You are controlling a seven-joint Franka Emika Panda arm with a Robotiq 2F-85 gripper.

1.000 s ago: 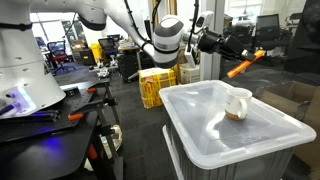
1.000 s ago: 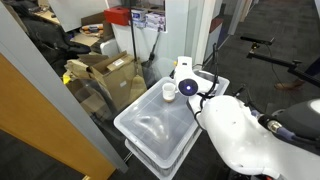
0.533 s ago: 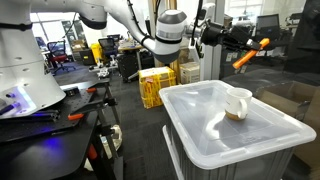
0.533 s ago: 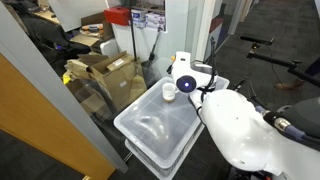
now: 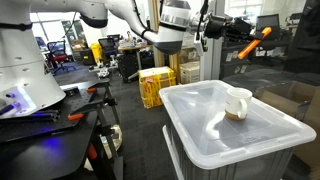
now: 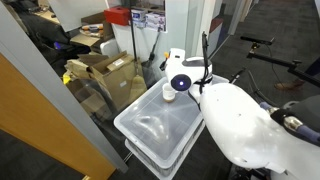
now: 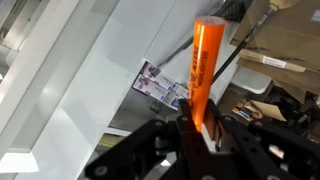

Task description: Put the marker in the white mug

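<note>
My gripper should next bring the marker down from high above the white mug's rim toward the mug, and then into its opening [image 5: 239,93].
My gripper [image 5: 240,30] is shut on the marker [image 5: 254,41], a slim orange stick, and holds it high in the air, above and beyond the white mug [image 5: 238,103]. The mug stands on the lid of a translucent grey bin [image 5: 200,130]. In the wrist view the marker [image 7: 205,70] stands up between the black fingers [image 7: 200,135], its free end toward the ceiling. In an exterior view the mug [image 6: 169,91] shows at the bin's far end beside the wrist; an orange end of the marker shows just left of the wrist.
The grey bin [image 6: 150,125] stands on a second bin. Yellow crates [image 5: 155,85] sit on the floor behind. A dark workbench [image 5: 50,125] with tools is at one side. Cardboard boxes [image 6: 105,70] and a glass partition stand beside the bin.
The gripper has risen with the marker and moved up away from the mug; the marker stays held and has tilted more upright.
</note>
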